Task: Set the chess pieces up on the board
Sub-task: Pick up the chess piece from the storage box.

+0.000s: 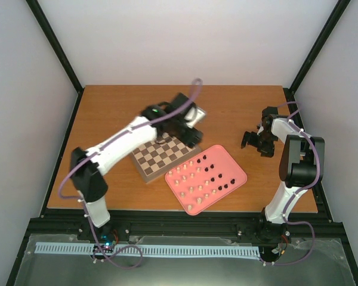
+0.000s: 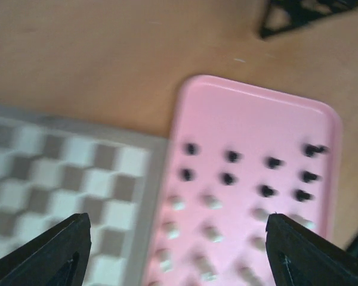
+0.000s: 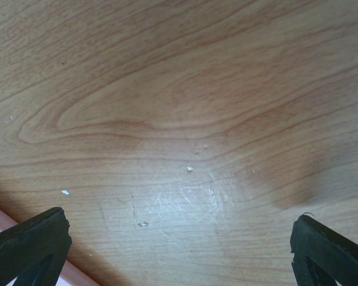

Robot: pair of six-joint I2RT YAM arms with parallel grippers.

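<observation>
Next, my left gripper moves down across the tray (image 1: 194, 208) onto the dark piece farthest from the board, since the piece lies below and to the right in the top view.
The board (image 1: 158, 158) lies left of centre on the table, and its far right corner is hidden under my left arm. Beside it, the pink tray (image 1: 194, 208) holds the chess pieces: dark ones (image 1: 218, 179) toward the right, cream ones (image 1: 188, 176) toward the left. My left gripper (image 1: 192, 136) hovers open over the seam between board and tray. In the left wrist view the board (image 2: 59, 173), the dark pieces (image 2: 227, 158) and the cream pieces (image 2: 212, 202) lie below the left gripper (image 2: 179, 256), which holds nothing. My right gripper (image 1: 250, 140) hangs open above bare table, right of the tray.
The right wrist view shows scratched wooden tabletop (image 3: 185, 119) beneath the right gripper (image 3: 179, 250), with a corner of the pink tray (image 3: 0, 219) at the lower left. White walls and black frame posts (image 1: 62, 47) enclose the table.
</observation>
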